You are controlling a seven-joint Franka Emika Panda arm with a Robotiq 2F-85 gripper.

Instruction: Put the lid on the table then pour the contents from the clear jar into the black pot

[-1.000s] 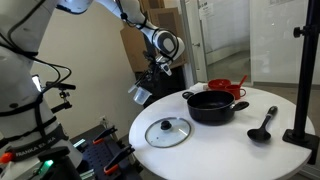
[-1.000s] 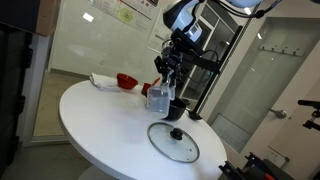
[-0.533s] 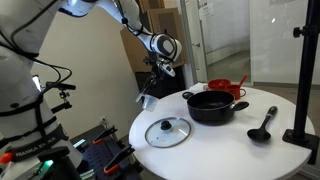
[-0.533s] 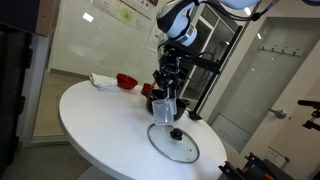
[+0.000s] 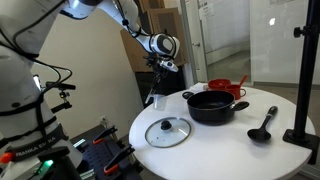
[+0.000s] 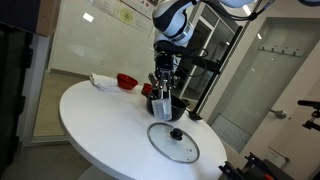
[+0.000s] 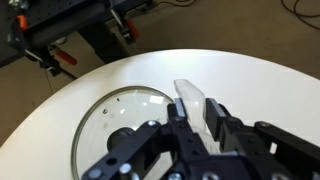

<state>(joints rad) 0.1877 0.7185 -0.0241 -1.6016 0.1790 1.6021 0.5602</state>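
Observation:
I need to lower the clear jar next onto the bare tabletop [image 6: 141, 124] beside the lid and black pot [image 6: 177, 106] and release it, as that empty spot lies below my gripper.
My gripper [image 5: 160, 88] is shut on the clear jar [image 5: 157, 100] and holds it above the table's edge, between the lid and the black pot. In the wrist view the jar [image 7: 192, 95] sits between my fingers, gripper [image 7: 197, 108] over the white table [image 7: 270, 90]. The glass lid [image 5: 167, 131] lies flat on the table [image 5: 215, 150]; it also shows in the wrist view [image 7: 125, 120]. The black pot [image 5: 213, 106] stands uncovered mid-table. In an exterior view the jar [image 6: 162, 103] hangs in front of the pot [image 6: 177, 106], above the lid [image 6: 174, 142].
A red vessel with a handle [image 5: 225, 88] stands behind the pot. A black ladle [image 5: 263, 125] lies beside it. A black stand [image 5: 300, 80] rises at the table's side. A red bowl [image 6: 126, 80] and a white item [image 6: 100, 80] sit at the far edge.
My gripper has carried the jar from beyond the table's edge in over the table, toward the pot. The jar hangs less tilted than before.

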